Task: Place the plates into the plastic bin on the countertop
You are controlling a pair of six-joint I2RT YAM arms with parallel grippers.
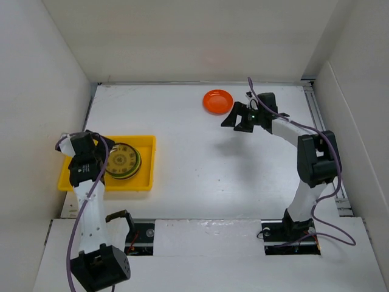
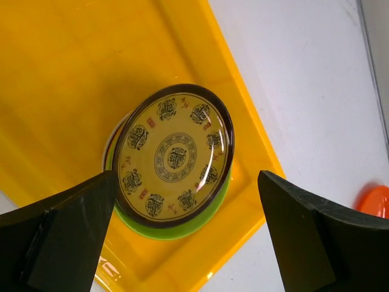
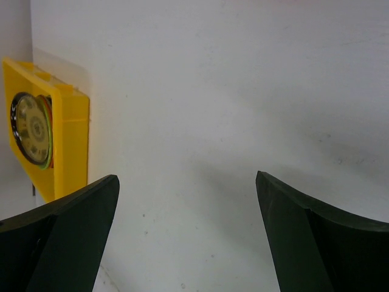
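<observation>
My right gripper lowers and moves outward to the orange plate's nearest rim (image 1: 229, 109) next, since that plate lies on the table, below and outward of it.
The yellow plastic bin (image 1: 73, 180) sits at the left of the white countertop (image 1: 200, 158). Inside it lies a stack of plates, a gold-patterned plate (image 1: 123, 160) on top of a lime green one (image 2: 182, 228). My left gripper (image 1: 96, 159) hangs over the bin's left part. In the left wrist view this gripper (image 2: 187, 182) is open above the gold-patterned plate (image 2: 173, 155) and holds nothing. An orange plate (image 1: 218, 101) lies at the far middle of the countertop. My right gripper (image 1: 234, 121) is just right of it, open and empty (image 3: 187, 179).
White walls enclose the countertop on the left, back and right. In the right wrist view the bin (image 3: 70, 140) with its plate stack (image 3: 30, 129) stands far off across bare white surface (image 3: 213, 91). The orange plate's edge (image 2: 377, 201) shows at the right of the left wrist view.
</observation>
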